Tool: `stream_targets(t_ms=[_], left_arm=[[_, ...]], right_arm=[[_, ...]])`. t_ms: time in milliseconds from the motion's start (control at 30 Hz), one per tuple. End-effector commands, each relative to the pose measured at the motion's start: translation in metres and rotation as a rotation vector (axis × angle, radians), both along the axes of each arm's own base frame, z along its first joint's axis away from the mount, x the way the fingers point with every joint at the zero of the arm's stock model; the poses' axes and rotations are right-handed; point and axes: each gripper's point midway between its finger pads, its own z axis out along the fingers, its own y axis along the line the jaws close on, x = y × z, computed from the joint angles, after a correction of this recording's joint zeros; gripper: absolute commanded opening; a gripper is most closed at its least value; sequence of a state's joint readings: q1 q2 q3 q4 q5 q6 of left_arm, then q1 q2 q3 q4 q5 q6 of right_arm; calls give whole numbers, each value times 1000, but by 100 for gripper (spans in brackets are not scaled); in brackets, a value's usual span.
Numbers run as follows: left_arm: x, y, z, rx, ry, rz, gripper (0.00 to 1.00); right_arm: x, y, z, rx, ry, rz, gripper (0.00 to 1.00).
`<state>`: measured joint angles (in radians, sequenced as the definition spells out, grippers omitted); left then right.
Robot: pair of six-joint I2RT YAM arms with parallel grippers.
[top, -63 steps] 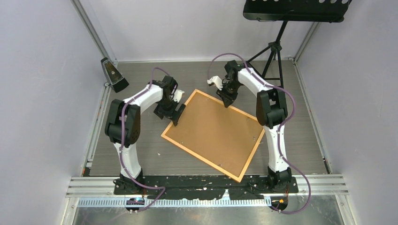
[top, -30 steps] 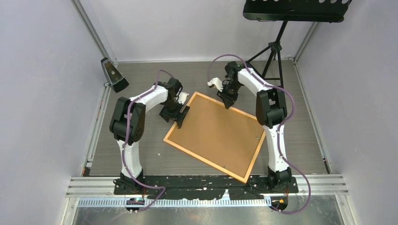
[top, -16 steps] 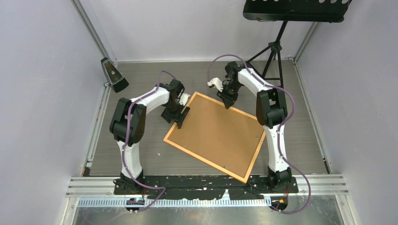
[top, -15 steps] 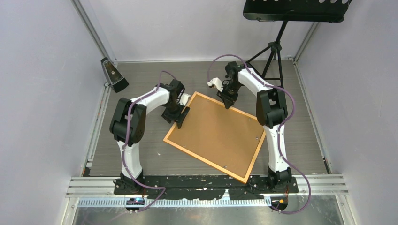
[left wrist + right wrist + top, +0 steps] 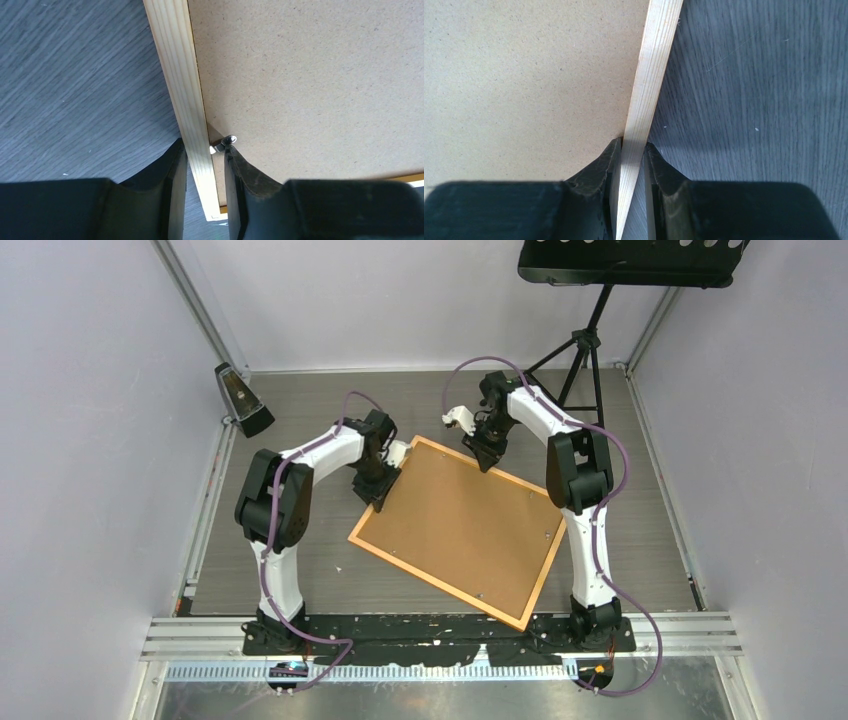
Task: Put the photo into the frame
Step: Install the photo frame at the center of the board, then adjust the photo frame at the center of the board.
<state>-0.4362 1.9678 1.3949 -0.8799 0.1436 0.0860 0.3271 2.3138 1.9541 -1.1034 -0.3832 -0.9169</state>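
My right gripper pulls the frame's far bar (image 5: 486,470) (image 5: 634,139) to the left in the top view next, swinging the crooked frame straight, then opens.
The orange frame (image 5: 435,581) lies flat on the table, tilted, with a brown backing board (image 5: 465,525) filling it. The photo is hidden. My left gripper (image 5: 381,490) is at the frame's left edge near the front-left corner. In the left wrist view its jaws (image 5: 204,150) are closed round the pale wood rail (image 5: 185,85), the right finger against a small metal tab (image 5: 227,141) on the board (image 5: 310,75). At the frame's far edge, my right gripper (image 5: 485,455) is shut on the rail (image 5: 654,75), pinched between both fingers (image 5: 630,147) beside the board (image 5: 524,75).
A black tripod stand (image 5: 585,345) rises at the back right, close behind the right arm. A small dark wedge-shaped object (image 5: 240,400) sits at the back left corner. Walls close the table on three sides.
The left gripper has slid along to the frame's left rail and its jaws have narrowed onto it. The frame shifted slightly to the right earlier. The right arm has held still.
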Motion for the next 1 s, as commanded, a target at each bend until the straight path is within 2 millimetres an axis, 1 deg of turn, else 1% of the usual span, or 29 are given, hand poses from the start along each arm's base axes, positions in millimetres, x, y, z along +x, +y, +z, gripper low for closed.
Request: stream_targets(t_ms=[0, 167, 233, 300, 367, 400, 467, 600, 733, 767, 800, 833, 867, 900, 967], left_arm=[[17, 9, 8, 40, -69, -38, 27], [20, 11, 10, 52, -79, -47, 23], [20, 11, 11, 51, -77, -47, 22], [17, 10, 11, 45, -67, -43, 28], [14, 10, 11, 42, -57, -35, 39], [12, 10, 11, 40, -52, -33, 43], [7, 11, 9, 39, -43, -27, 46], [-1, 13, 5, 32, -18, -10, 46], [-16, 12, 3, -8, 27, 14, 46], [-20, 12, 4, -19, 35, 16, 47], [-24, 13, 3, -30, 43, 22, 48], [-27, 13, 5, -49, 45, 25, 49], [-30, 14, 6, -65, 47, 31, 52], [-31, 15, 8, -76, 45, 38, 55], [-33, 21, 12, -95, 42, 62, 61]], right_arm=[[-6, 2, 17, 12, -17, 28, 6], [-7, 0, 14, -1, -19, 30, 6], [-8, 0, 13, 0, -17, 31, 6], [-8, 1, 14, 5, -17, 29, 6], [-7, 2, 15, 12, -21, 17, 6], [-7, 3, 15, 16, -22, 7, 6], [-6, 7, 17, 27, -26, -4, 6], [2, 13, 20, 24, -64, -14, 6], [11, 27, 23, 27, -104, 0, 6], [11, 33, 21, 27, -103, 7, 6], [15, 37, 24, 32, -119, 11, 6], [15, 43, 22, 32, -119, 25, 6], [18, 51, 26, 39, -137, 41, 6], [18, 55, 22, 37, -137, 54, 6], [23, 70, 28, 52, -169, 90, 6]])
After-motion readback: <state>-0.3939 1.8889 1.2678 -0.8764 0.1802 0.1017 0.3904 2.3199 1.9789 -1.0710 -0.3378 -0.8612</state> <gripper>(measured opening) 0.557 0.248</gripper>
